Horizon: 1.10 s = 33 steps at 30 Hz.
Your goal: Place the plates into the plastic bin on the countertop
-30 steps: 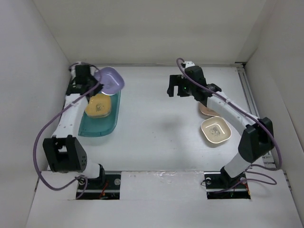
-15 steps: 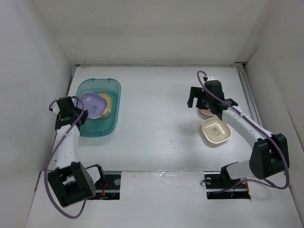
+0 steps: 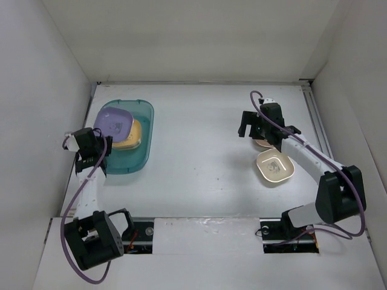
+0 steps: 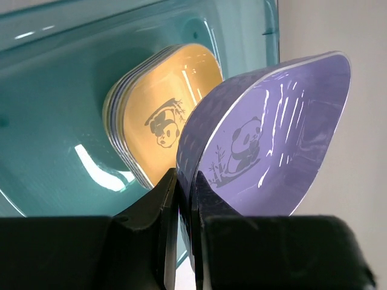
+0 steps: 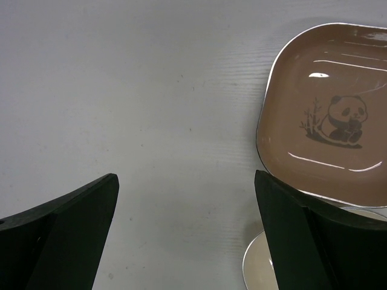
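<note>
My left gripper needs to go down and shift toward the right in the top view, onto the yellow-orange plate (image 4: pixel 160 115), because the purple plate (image 3: pixel 113 124) only partly covers it.
My left gripper (image 3: pixel 98 138) is shut on the rim of a purple plate (image 3: pixel 113 124), holding it tilted over the translucent teal plastic bin (image 3: pixel 130 162). In the left wrist view the purple plate (image 4: pixel 272 133) stands on edge between my fingers (image 4: pixel 184 199). Behind it a stack topped by a yellow-orange plate (image 4: pixel 160 115) lies in the bin (image 4: pixel 54 121). My right gripper (image 3: pixel 253 130) hangs open over the white countertop (image 3: pixel 199 157), just left of a brown plate (image 5: pixel 326 133). A cream plate (image 3: pixel 275 167) lies nearer, its edge (image 5: pixel 257 266) showing beside my right finger.
White walls close in the countertop at the back, left and right. A rail (image 3: pixel 317 121) runs along the right wall. The bin sits close to the left wall, and my right forearm crosses above the brown plate in the top view.
My left arm has drawn back from the bin's far end to its left side, still holding the purple plate. My right arm has swung right and nearer, toward the brown and cream plates.
</note>
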{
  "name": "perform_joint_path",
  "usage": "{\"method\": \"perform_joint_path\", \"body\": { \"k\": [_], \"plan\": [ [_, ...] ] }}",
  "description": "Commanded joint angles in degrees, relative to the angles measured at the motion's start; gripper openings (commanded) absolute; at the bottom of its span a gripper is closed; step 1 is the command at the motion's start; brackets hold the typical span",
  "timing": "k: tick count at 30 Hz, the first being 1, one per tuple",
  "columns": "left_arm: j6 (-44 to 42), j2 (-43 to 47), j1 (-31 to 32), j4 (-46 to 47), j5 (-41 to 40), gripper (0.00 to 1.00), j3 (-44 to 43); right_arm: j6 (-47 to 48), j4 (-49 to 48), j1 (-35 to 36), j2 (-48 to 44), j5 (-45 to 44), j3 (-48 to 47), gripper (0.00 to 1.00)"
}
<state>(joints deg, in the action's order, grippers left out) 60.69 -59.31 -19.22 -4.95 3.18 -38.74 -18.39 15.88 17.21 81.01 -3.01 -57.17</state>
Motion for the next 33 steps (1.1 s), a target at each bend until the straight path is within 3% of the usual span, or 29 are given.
{"method": "perform_joint_path", "body": {
  "k": [1,7,15,16,17,19,21,22,23,26,29,33],
  "plan": [
    [7.07,0.42,-0.11,9.93,0.95,0.00,3.31,-0.50,-3.21,-0.34,0.20,0.36,-1.54,1.00],
    [11.82,-3.61,1.29,15.23,0.95,0.00,4.65,-0.50,-3.84,-0.34,0.20,1.42,-1.54,1.00],
    [11.74,-11.53,2.44,11.37,4.03,0.07,-0.46,-0.50,-3.22,-0.34,-1.47,0.81,-1.54,1.00],
    [11.74,-11.53,2.44,11.37,4.03,0.14,-0.46,0.02,-3.22,-0.34,-1.47,0.81,-1.54,1.00],
    [11.74,-11.01,2.44,11.37,4.03,0.28,0.06,0.02,-3.22,-0.34,-1.47,0.81,-1.54,1.00],
    [10.60,-9.43,2.44,12.06,4.55,0.65,0.07,0.02,-2.52,-0.34,-1.47,0.81,-1.54,1.00],
    [10.59,-6.98,2.44,12.07,6.05,0.81,0.07,0.02,-2.52,-0.34,-1.47,0.19,-2.07,1.00],
    [10.59,-6.00,2.44,10.76,6.74,0.95,0.07,0.02,-2.00,-0.86,-1.47,-0.42,-2.07,1.00],
    [9.90,-4.95,2.44,9.88,6.75,1.00,0.07,0.02,-1.99,-0.86,-1.47,-0.42,-2.07,1.00],
    [8.49,0.14,2.44,7.42,7.36,1.00,-1.25,-2.42,-0.25,-3.67,-0.86,-3.57,-2.07,1.00],
    [4.54,4.02,2.44,6.10,9.56,1.00,-3.44,-5.85,0.56,-8.67,0.28,-9.20,-1.29,1.00],
    [-3.54,5.34,2.44,2.42,12.02,1.00,-7.04,-6.39,-1.19,-17.63,0.90,-9.21,0.48,1.00]
  ]
}}
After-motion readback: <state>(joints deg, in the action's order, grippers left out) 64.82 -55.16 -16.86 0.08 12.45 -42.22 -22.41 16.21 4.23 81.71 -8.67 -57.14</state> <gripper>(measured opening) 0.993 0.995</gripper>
